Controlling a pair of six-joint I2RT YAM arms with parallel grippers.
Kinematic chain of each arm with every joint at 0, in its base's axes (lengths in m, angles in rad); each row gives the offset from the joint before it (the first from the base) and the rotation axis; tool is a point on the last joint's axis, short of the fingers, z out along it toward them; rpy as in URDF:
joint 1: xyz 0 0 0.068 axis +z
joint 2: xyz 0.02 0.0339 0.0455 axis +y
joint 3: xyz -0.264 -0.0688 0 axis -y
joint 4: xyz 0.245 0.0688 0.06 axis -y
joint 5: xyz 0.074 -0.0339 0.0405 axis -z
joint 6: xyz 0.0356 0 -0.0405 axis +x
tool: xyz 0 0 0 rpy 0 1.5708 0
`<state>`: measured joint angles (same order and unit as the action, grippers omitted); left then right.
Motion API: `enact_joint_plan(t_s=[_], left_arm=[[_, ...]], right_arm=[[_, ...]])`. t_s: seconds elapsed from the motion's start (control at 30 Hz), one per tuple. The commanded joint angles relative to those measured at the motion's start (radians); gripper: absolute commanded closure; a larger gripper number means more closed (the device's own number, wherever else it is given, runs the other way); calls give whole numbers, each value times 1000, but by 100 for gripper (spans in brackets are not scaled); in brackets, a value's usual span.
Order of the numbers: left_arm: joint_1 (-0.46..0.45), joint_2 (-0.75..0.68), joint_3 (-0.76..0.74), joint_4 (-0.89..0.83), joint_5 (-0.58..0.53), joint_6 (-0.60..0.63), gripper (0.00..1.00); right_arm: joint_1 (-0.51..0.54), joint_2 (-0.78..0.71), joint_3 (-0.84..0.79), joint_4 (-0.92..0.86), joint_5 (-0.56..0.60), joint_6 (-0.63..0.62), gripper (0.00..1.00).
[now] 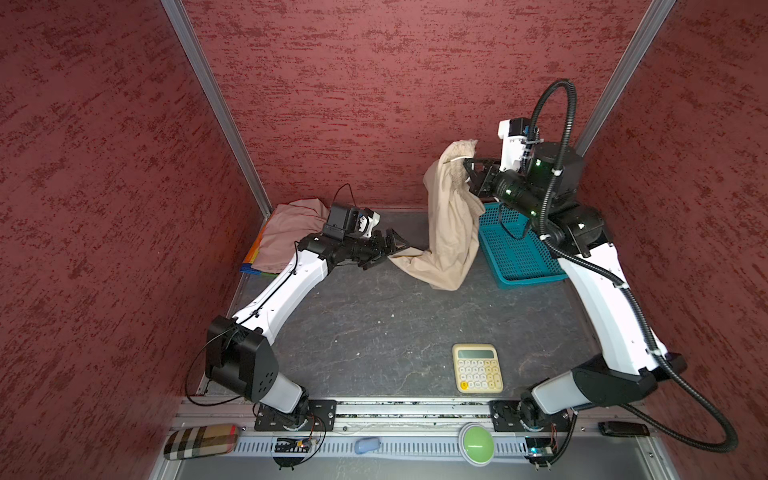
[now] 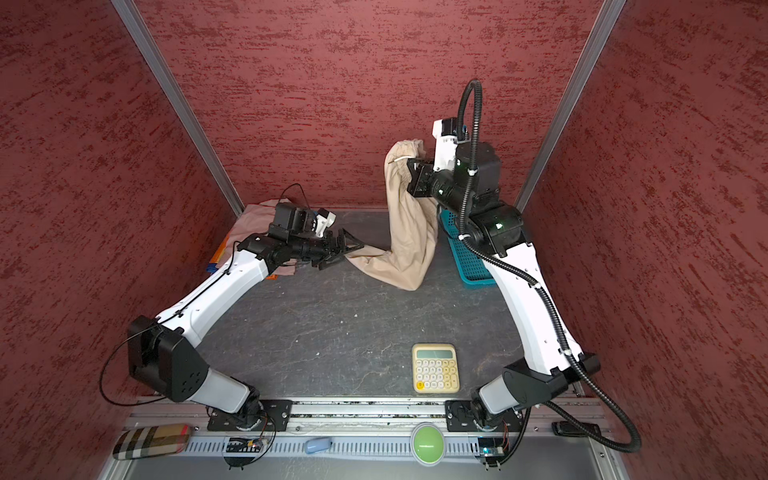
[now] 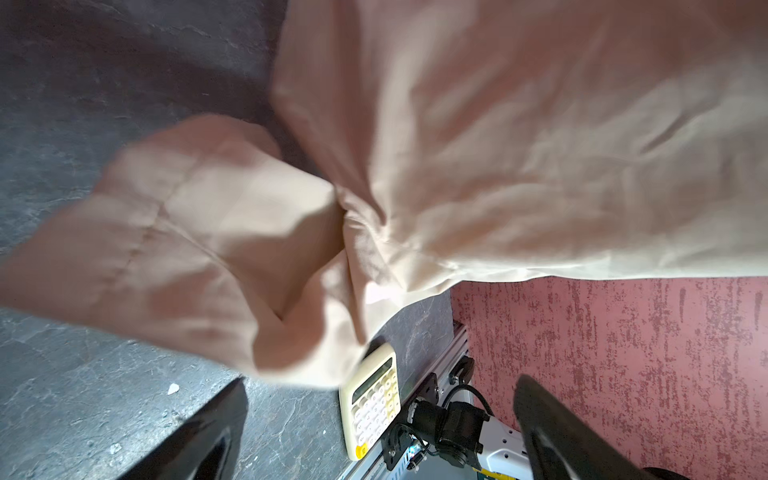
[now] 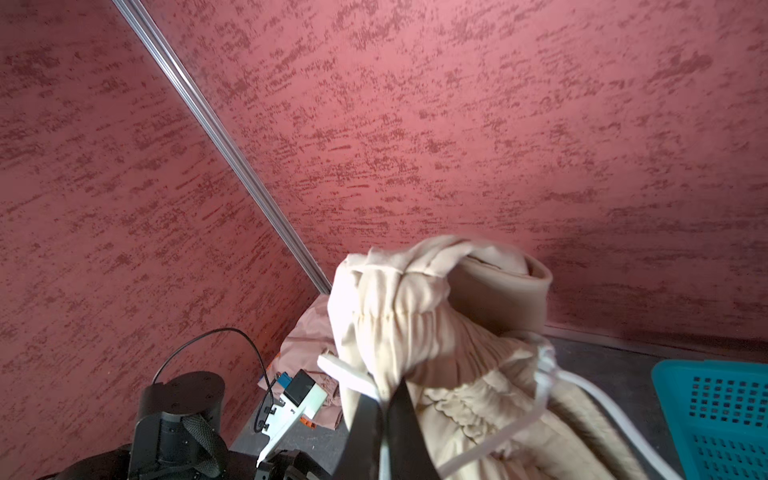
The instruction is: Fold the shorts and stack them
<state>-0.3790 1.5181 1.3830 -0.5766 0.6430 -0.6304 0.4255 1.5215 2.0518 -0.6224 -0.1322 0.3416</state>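
The gathered waistband goes down toward the pink shorts next; my right gripper releases it on bare tabletop beside them, since that clear spot lies below.
The beige shorts (image 1: 451, 224) (image 2: 409, 232) hang from my right gripper (image 1: 469, 164) (image 2: 411, 164), raised near the back wall. In the right wrist view the right gripper (image 4: 384, 399) is shut on the gathered waistband (image 4: 415, 324), next to the white drawstring (image 4: 345, 372). The legs trail down onto the table. My left gripper (image 1: 399, 245) (image 2: 353, 249) is open, low over the table, at the hem of one leg. In the left wrist view nothing lies between the left gripper's (image 3: 380, 384) fingers, and the beige fabric (image 3: 498, 145) is just ahead. The pink shorts (image 1: 286, 237) (image 2: 257, 212) lie on the rainbow shorts (image 1: 251, 259) (image 2: 216, 259) at the back left.
A teal basket (image 1: 519, 257) (image 2: 469, 262) (image 4: 723, 415) sits at the back right, under the right arm. A cream calculator (image 1: 478, 368) (image 2: 435, 368) (image 3: 372, 399) lies near the front edge. Red walls close in the back and both sides.
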Motion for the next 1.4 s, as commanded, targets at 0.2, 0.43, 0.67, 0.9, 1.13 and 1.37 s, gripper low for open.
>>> enact_joint_plan(t_s=[0.2,0.43,0.67,0.9,1.13,1.37], left_arm=[[309,-183,-145,-29,47,-18,1],[455,-212,-259,-17,115,-15,1],[419,-152,-288,58,127,-52,1],[273,-53,-270,96,110,-69,1],[232,53,-216,113,94,-78,0],[204,134,-154,110,96,-77,1]], right_arm=[[277,442,4,-34,-65,164,100],[339,676,202,-143,-177,153,56],[170,379,-143,-141,-82,85,1],[-67,150,-607,-38,-55,85,1],[-116,221,-746,34,-60,61,3],[-71,232,-833,85,-93,66,51]])
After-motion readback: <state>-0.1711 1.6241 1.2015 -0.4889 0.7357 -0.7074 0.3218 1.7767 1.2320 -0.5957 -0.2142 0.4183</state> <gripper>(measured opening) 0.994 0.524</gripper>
